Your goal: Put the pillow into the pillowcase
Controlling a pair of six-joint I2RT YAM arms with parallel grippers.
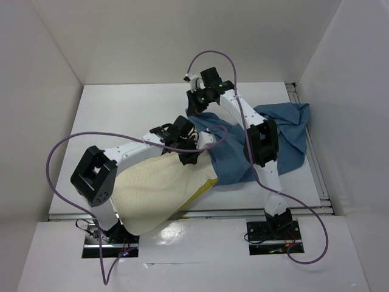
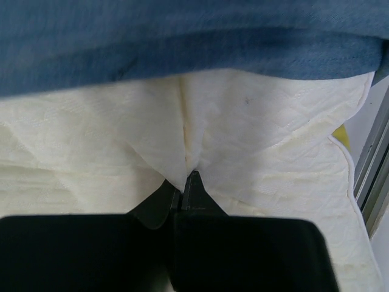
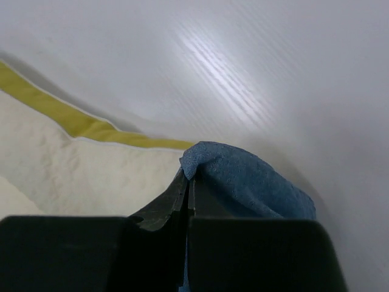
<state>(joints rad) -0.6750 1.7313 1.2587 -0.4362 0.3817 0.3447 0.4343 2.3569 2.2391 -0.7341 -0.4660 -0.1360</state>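
Observation:
I should push my left gripper toward the right in the top view to feed the pillow's fold under the pillowcase edge (image 1: 208, 151) (image 2: 186, 70), because most of the pillow is outside.
The cream-yellow pillow (image 1: 158, 188) lies at the front left of the table, its far end tucked under the edge of the blue pillowcase (image 1: 285, 131), which spreads to the right. My left gripper (image 1: 188, 159) sits at that junction. In the left wrist view it (image 2: 185, 179) is shut on a pinched fold of the pillow (image 2: 273, 140), with the pillowcase (image 2: 182, 48) draped just beyond. My right gripper (image 1: 193, 108) is farther back. In the right wrist view it (image 3: 189, 176) is shut on a bunched edge of the pillowcase (image 3: 249, 182), beside the pillow (image 3: 73, 170) and its yellow piping (image 3: 91, 125).
White walls enclose the table on the left, back and right. An aluminium rail (image 1: 313, 164) runs along the table's front edge and shows in the left wrist view. Purple cables (image 1: 58, 182) loop over both arms.

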